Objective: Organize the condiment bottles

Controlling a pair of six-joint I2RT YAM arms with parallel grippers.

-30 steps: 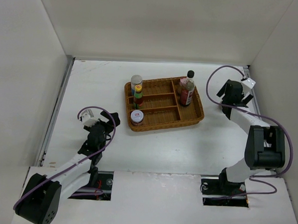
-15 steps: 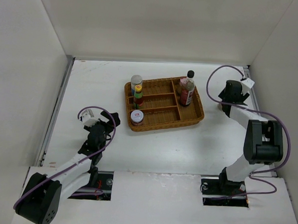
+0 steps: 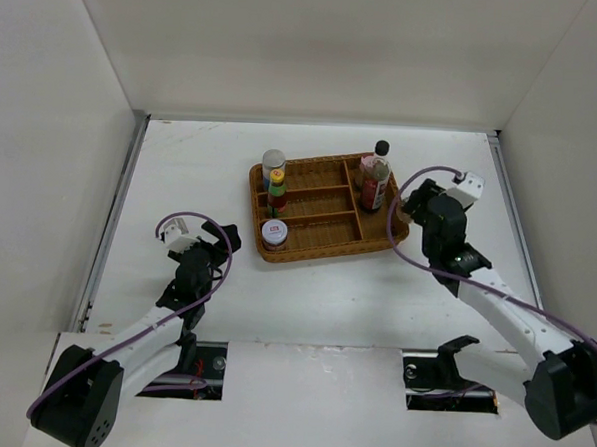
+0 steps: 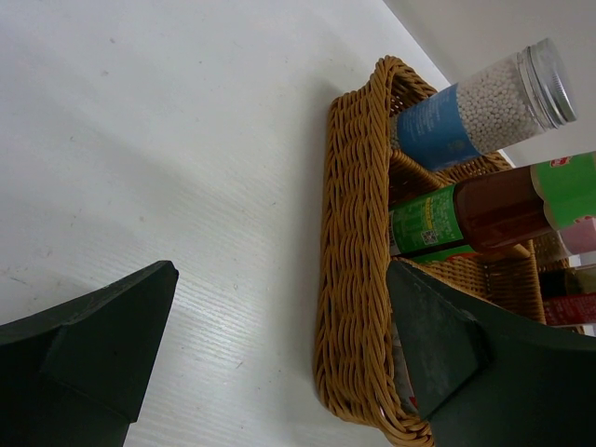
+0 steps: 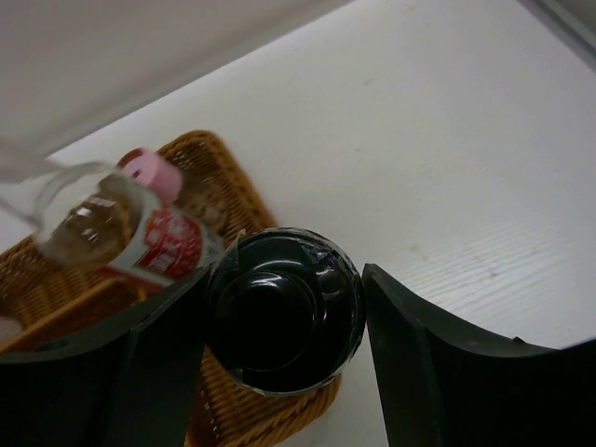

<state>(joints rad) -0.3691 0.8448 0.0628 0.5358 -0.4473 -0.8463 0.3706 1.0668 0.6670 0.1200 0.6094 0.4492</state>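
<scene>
The right gripper goes to the left in the top view and down into the near end of the tall bottle's compartment (image 3: 375, 228) (image 5: 223, 405) next. That is because that end of the compartment is empty.
My right gripper (image 5: 284, 321) is shut on the black-capped shaker (image 5: 279, 326), whose round black cap fills the gap between the fingers. It hangs over the right rim of the wicker tray (image 3: 396, 229), where my right gripper (image 3: 409, 207) meets the tray's edge. In the tray's right compartment stand the tall clear black-capped bottle (image 3: 381, 151) with a red label and a pink-lidded shaker (image 5: 154, 172). On the left side are the blue-labelled jar (image 4: 466, 116), the green-yellow-capped red bottle (image 4: 484, 209) and a small jar (image 3: 274, 232). My left gripper (image 4: 279, 335) stands open by the tray's near-left corner.
The tray's woven wall (image 4: 354, 279) lies just right of the gap between my left fingers. White walls close in the table at the back and on both sides. A metal rail (image 3: 113, 224) runs along the left edge.
My right arm has swung from the table's far right in towards the tray's right edge, and its jaws have closed on the black-capped shaker. The left arm has not moved.
</scene>
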